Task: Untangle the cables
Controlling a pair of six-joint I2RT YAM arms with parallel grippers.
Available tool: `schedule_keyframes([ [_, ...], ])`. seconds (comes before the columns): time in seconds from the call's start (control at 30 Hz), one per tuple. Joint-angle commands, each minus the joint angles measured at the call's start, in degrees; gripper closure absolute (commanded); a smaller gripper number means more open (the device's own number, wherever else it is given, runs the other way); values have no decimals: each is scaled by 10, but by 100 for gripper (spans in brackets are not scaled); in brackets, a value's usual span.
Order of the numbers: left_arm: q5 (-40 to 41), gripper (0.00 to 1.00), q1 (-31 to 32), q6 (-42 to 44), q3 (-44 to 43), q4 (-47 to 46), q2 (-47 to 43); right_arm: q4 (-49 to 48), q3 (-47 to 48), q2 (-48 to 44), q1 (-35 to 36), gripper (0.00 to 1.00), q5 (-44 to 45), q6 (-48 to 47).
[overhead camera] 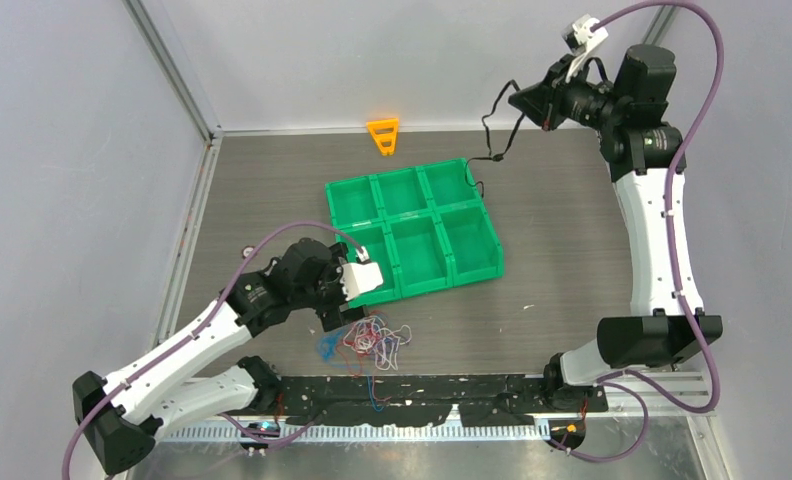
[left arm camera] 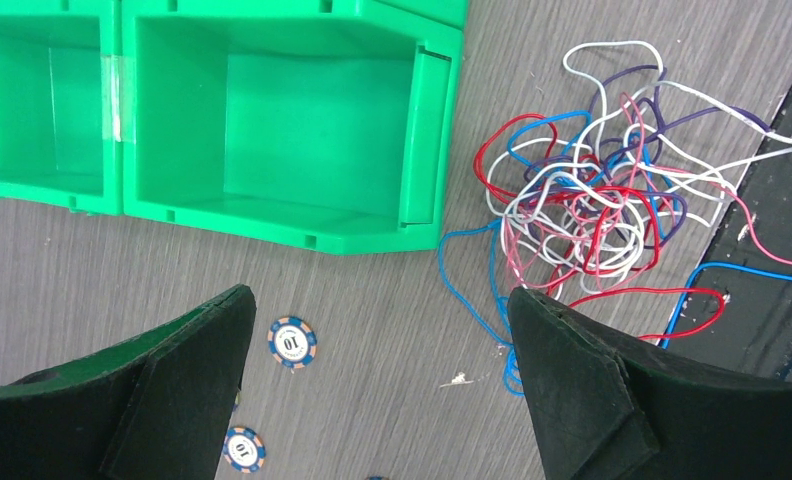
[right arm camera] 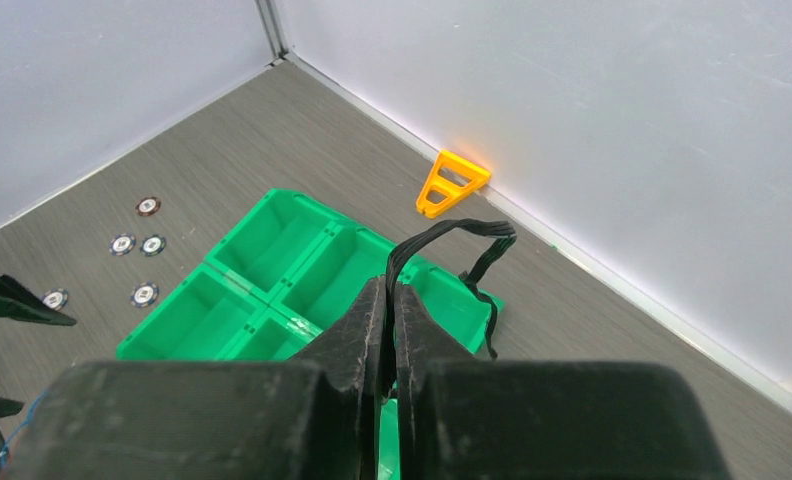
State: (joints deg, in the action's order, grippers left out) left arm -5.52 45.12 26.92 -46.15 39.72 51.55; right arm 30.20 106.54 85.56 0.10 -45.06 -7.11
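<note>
My right gripper moves back, down and to the left in the top view next, over the tray's near corner section [overhead camera: 472, 244], which is empty and has room for releasing the black cable.
A tangle of thin cables [overhead camera: 374, 340] in white, red, blue, pink and purple lies on the table in front of the green tray [overhead camera: 477, 268]. In the left wrist view the tangle [left arm camera: 592, 190] spreads to the right, and a blue loop runs under the right finger [left arm camera: 572, 370]. My left gripper [left arm camera: 380, 300] hovers open over bare table just left of the tangle, holding nothing. My right gripper [right arm camera: 390, 288] is raised at the far right [overhead camera: 525, 100], shut on a black cable [right arm camera: 452, 232]. That black cable [overhead camera: 494, 140] hangs down to the tray's far right corner.
The green tray [left arm camera: 272, 225] has six open compartments. Poker chips [left arm camera: 292, 342] lie on the table under and left of my left gripper, and more chips [right arm camera: 137, 243] show in the right wrist view. An orange triangular piece [overhead camera: 383, 135] stands against the back wall.
</note>
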Motion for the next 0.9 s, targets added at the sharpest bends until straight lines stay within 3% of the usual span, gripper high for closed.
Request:
schedule_keyframes([
  [0.0, 5, 0, -10, -11, -21, -22, 3, -25, -42, -52, 23, 95, -2, 8],
  [0.53, 4, 0, -15, -17, -13, -24, 8, -12, -234, -144, 33, 95, 18, -29],
  [0.77, 4, 0, -17, -16, -12, -24, 11, -7, -313, -185, 33, 95, 115, -74],
  [0.87, 4, 1, -19, -15, -8, -27, 10, 18, -338, -202, 33, 95, 114, -97],
])
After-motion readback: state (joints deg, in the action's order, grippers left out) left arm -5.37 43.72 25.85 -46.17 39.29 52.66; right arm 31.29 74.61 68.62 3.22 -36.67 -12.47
